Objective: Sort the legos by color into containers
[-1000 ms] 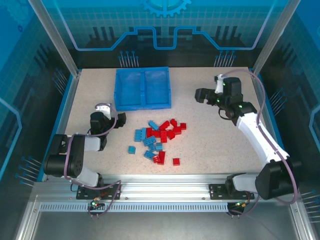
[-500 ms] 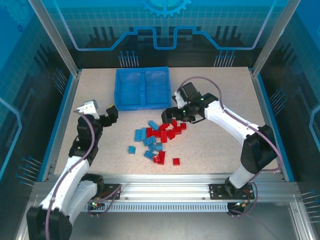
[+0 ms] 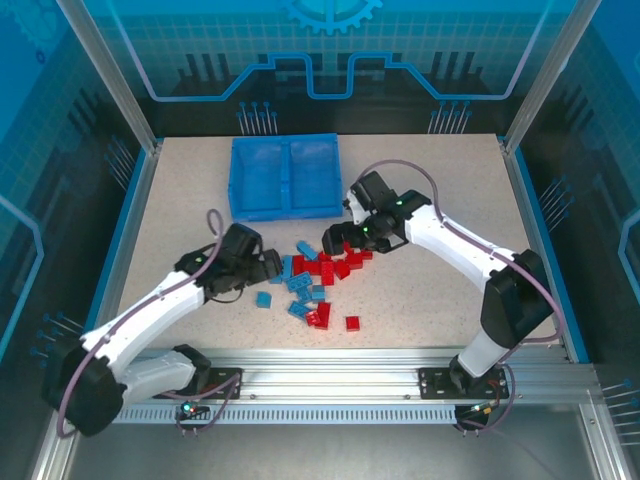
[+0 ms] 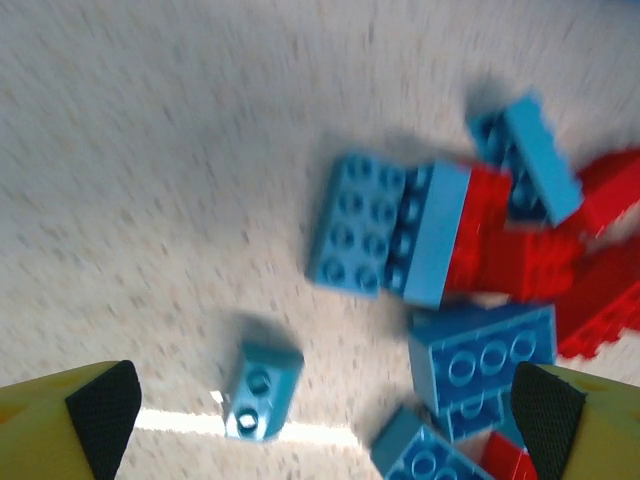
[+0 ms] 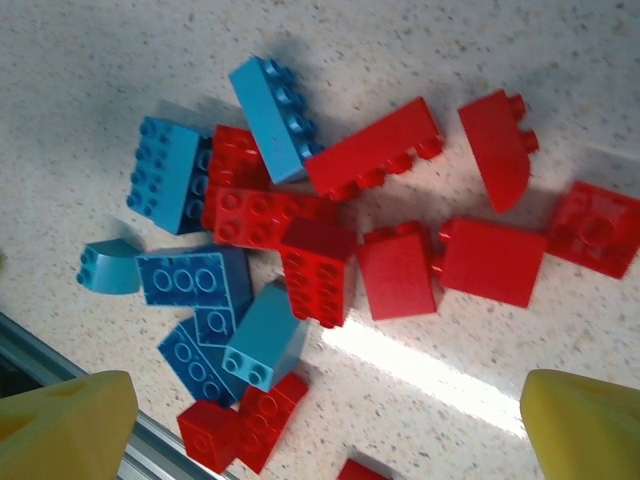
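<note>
I next need to pull my left gripper back and down onto the small blue brick (image 3: 264, 299) (image 4: 262, 392), below it toward my base, as both sides are free of neighbors.
The legos (image 3: 318, 272) lie in a loose pile of red and light blue bricks on the speckled table, below the blue bin (image 3: 286, 207). Its two containers (image 3: 262, 175) sit side by side and look bare. My left gripper (image 3: 272, 266) hovers open at the pile's left edge. In the left wrist view my left gripper (image 4: 322, 410) stands over a small blue brick (image 4: 262, 388) and a wider blue brick (image 4: 360, 235). My right gripper (image 3: 333, 240) hangs open over the pile's upper right. Between its fingers (image 5: 70, 420) lie a red brick (image 5: 318, 270) and a light blue brick (image 5: 262, 345).
A single blue brick (image 3: 263, 299) and a single red brick (image 3: 352, 323) lie apart from the pile, toward the near edge. Metal rails (image 3: 330, 385) run along the front, and glass walls enclose the table.
My left arm has swung from the table's left side to the pile's left edge. The right gripper has moved in from the table's right side and down over the pile. Both stay open.
</note>
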